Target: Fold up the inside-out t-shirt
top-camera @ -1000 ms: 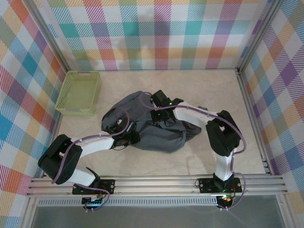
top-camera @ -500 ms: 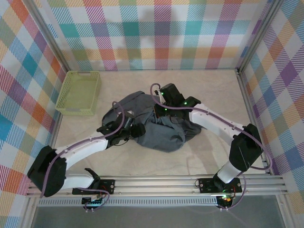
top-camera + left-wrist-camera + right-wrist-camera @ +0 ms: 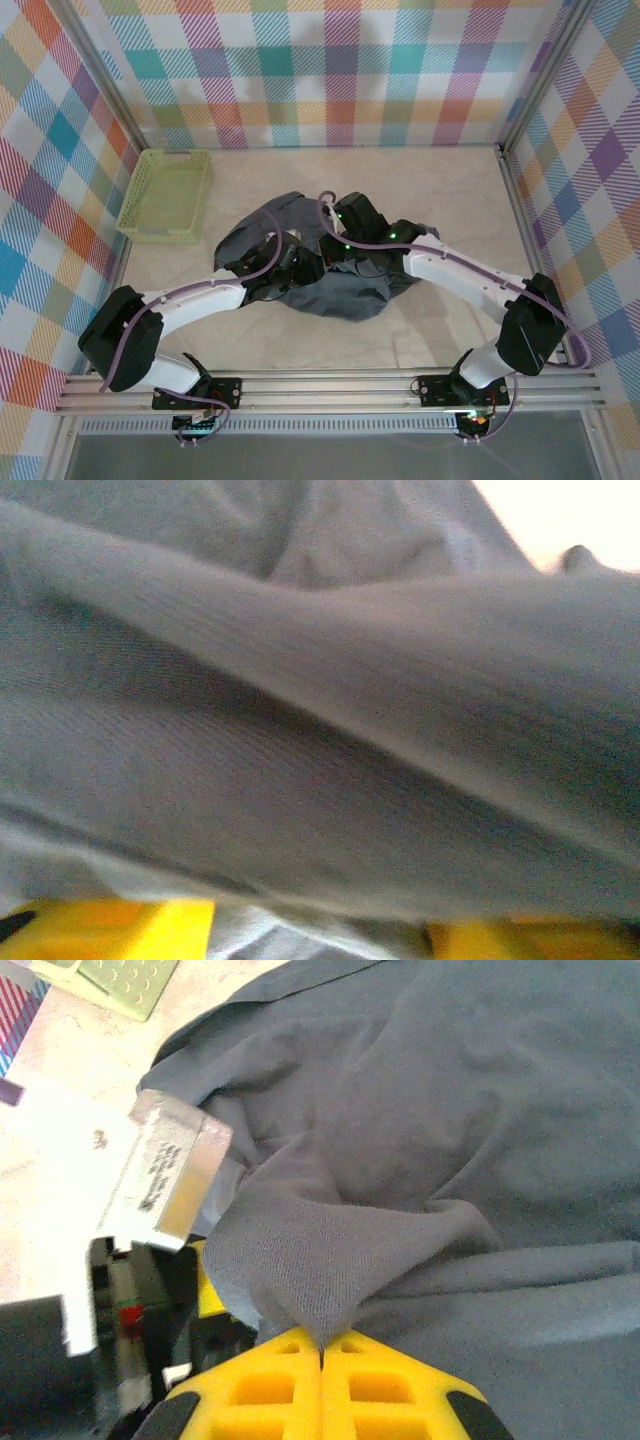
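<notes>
My right gripper will next move outward toward the far part of the heap and let go of the raised fold, because that flatter cloth lies outward of my gripper.
The inside-out t-shirt (image 3: 330, 290) lies crumpled in a dark slate-grey heap at the middle of the table. My right gripper (image 3: 321, 1348) is shut on a raised fold of its cloth (image 3: 300, 1250), which peaks up from between the yellow fingers. From above, that gripper (image 3: 345, 245) sits over the heap's centre. My left gripper (image 3: 300, 266) is pushed into the heap from the left, close to the right one. In the left wrist view its yellow fingers (image 3: 100, 926) stand apart at the bottom corners, with grey cloth (image 3: 320, 730) draped across the gap.
A lime-green mesh basket (image 3: 165, 195) stands at the back left, apart from the shirt, and its corner (image 3: 120, 980) shows in the right wrist view. The left arm's wrist (image 3: 165, 1175) sits close beside my right gripper. Bare table (image 3: 450, 190) surrounds the heap.
My left gripper has moved right into the heap, opening and then narrowing a little. The right arm has stretched out, still shut on the cloth, and the shirt's outline has hardly changed.
</notes>
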